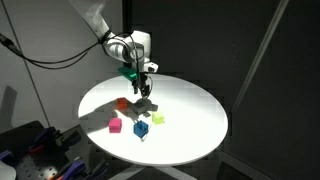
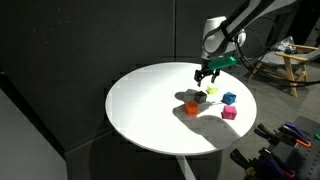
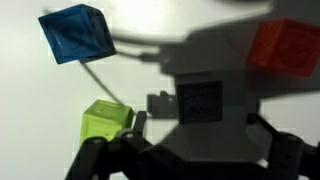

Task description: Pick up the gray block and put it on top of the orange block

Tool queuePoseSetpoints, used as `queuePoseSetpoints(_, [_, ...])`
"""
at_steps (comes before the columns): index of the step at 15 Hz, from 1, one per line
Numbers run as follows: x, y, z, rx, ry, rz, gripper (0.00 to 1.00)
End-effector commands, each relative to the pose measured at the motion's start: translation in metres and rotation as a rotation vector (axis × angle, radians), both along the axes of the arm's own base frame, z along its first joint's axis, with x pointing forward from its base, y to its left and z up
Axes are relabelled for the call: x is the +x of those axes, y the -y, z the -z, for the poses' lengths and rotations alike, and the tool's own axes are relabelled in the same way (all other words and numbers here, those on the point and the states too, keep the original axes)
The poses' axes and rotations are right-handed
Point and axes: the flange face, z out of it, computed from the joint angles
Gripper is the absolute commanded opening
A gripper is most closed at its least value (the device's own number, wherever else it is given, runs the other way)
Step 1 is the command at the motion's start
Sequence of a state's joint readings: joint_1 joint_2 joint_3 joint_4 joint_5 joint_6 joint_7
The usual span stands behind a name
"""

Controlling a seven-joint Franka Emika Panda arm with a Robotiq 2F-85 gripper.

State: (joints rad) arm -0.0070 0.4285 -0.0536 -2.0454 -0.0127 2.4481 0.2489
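Note:
My gripper comes down next until its spread fingers straddle the gray block, then closes. The block lies below, already lined up between the fingers.
The gray block (image 3: 197, 98) lies on the white table in the gripper's shadow, in the middle of the wrist view. It shows dimly in both exterior views (image 1: 142, 101) (image 2: 197, 97). The orange block (image 3: 283, 45) sits at the upper right of the wrist view, close beside the gray one (image 1: 122, 103) (image 2: 191, 108). My gripper (image 3: 190, 165) hangs just above the gray block (image 1: 146, 88) (image 2: 207, 76). Its fingers are spread wide on either side and nothing is held.
A blue cube (image 3: 75, 32) (image 1: 141, 129), a yellow-green block (image 3: 105, 122) (image 1: 158, 118) and a pink cube (image 1: 115, 125) (image 2: 228, 113) lie near the two task blocks. The round white table (image 1: 190, 135) stands among dark curtains, with clutter at its edges.

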Motion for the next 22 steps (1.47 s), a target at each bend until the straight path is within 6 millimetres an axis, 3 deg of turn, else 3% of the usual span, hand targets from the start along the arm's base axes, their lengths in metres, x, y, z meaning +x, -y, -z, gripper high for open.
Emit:
queuePoseSetpoints(1, [0.003,0.0,0.01,0.004,0.018,-0.008,1.0])
queuePoseSetpoints(11, [0.003,-0.002,0.058,0.005,0.02,-0.008,1.0])
queuePoseSetpoints(22, [0.011,-0.006,0.08,-0.008,0.0,-0.062,1.0])
